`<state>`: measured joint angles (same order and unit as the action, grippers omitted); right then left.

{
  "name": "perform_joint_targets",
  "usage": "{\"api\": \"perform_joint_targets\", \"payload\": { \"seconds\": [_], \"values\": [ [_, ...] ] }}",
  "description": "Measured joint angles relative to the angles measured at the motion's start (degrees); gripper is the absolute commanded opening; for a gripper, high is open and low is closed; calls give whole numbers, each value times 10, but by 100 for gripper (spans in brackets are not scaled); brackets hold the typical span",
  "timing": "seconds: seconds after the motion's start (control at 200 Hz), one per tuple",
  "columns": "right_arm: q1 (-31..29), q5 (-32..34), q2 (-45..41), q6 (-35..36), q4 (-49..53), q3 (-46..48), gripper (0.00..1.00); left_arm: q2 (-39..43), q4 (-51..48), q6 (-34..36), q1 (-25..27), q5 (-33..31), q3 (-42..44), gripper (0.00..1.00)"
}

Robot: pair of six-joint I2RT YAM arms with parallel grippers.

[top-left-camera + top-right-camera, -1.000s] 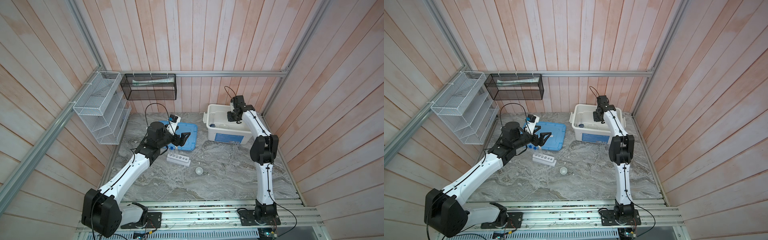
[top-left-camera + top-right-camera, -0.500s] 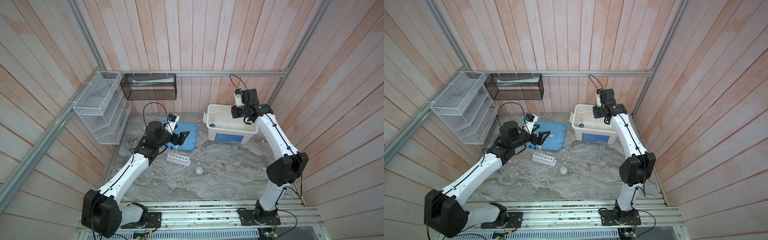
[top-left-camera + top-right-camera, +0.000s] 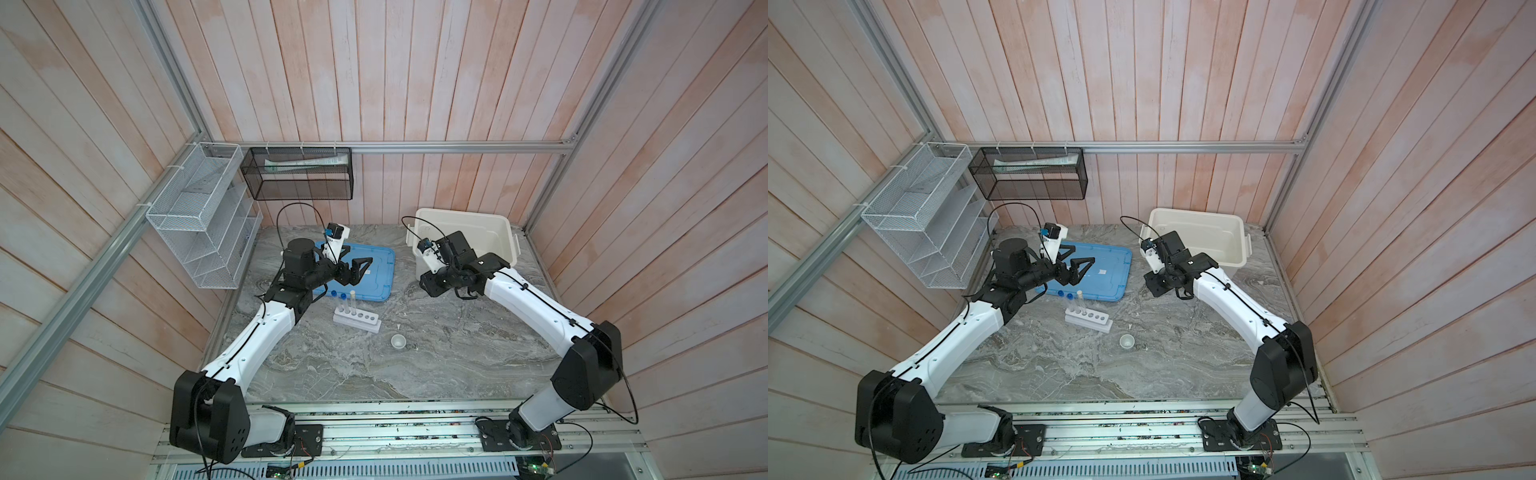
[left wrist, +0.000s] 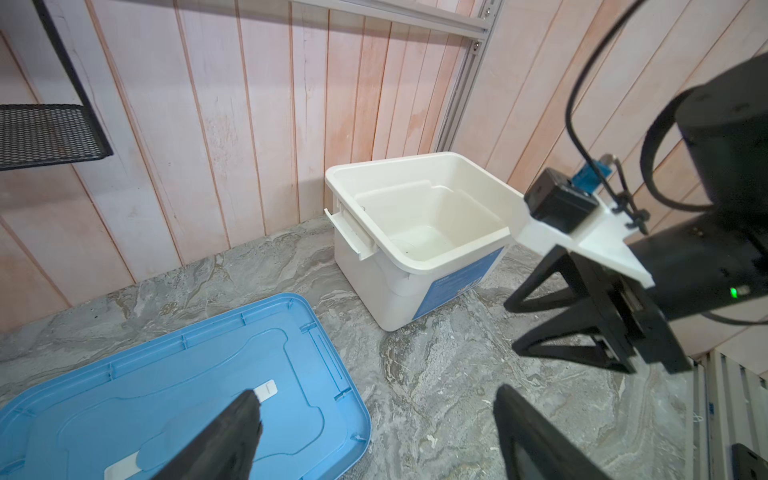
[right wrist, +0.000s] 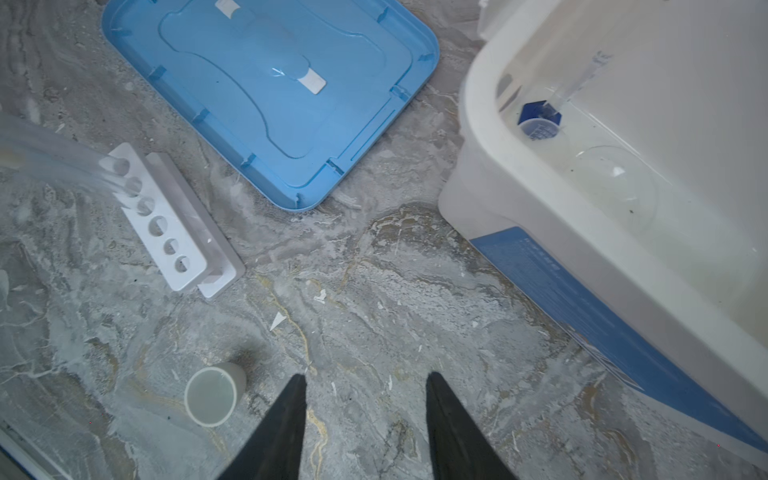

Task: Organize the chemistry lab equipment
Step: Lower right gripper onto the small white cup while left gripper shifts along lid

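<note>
The small white dish stands on the table with its opening up. My right gripper comes back and down onto the dish's rim (image 3: 404, 340) (image 5: 234, 395) next, one finger inside.
The white rack (image 3: 357, 321) stands on the marble table in front of the blue lid, with clear test tubes (image 3: 352, 301) upright in its left holes. To the rack's front right is the small white dish (image 3: 398, 341), also seen in the right wrist view (image 5: 212, 395). A blue hexagonal-based piece (image 5: 540, 116) lies inside the white bin (image 5: 478, 124). My left gripper (image 3: 359, 254) hovers open and empty over the lid's right edge (image 4: 376, 397). My right gripper (image 5: 366, 376) hangs open and empty over bare table between bin and dish.
The blue lid (image 3: 374, 270) lies flat at the back left. The white bin (image 3: 498, 232) stands at the back right with a clear round glass piece (image 5: 615, 187) inside. A white wire basket (image 3: 199, 216) and a black mesh basket (image 3: 297, 174) hang on the walls.
My right arm has pulled back out of the bin and swung up toward the table's middle, its jaws spreading wider. The left arm has shifted slightly to the back left.
</note>
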<state>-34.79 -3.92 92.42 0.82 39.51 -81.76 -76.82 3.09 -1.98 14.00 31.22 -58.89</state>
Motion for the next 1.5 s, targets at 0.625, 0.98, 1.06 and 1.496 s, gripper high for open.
{"api": "perform_joint_targets", "payload": {
  "seconds": [0.625,0.98,1.06,1.496],
  "values": [
    [-106,-17,97,-66,21,71,44,17,73,-65,-96,51,47,89],
    [-120,-25,117,-84,7,89,40,19,79,-69,-96,59,47,89],
    [-122,-26,127,-86,5,89,39,19,79,-69,-96,59,47,89],
    [-127,-24,158,-97,5,84,23,21,81,-69,-96,59,47,89]
  ]
}}
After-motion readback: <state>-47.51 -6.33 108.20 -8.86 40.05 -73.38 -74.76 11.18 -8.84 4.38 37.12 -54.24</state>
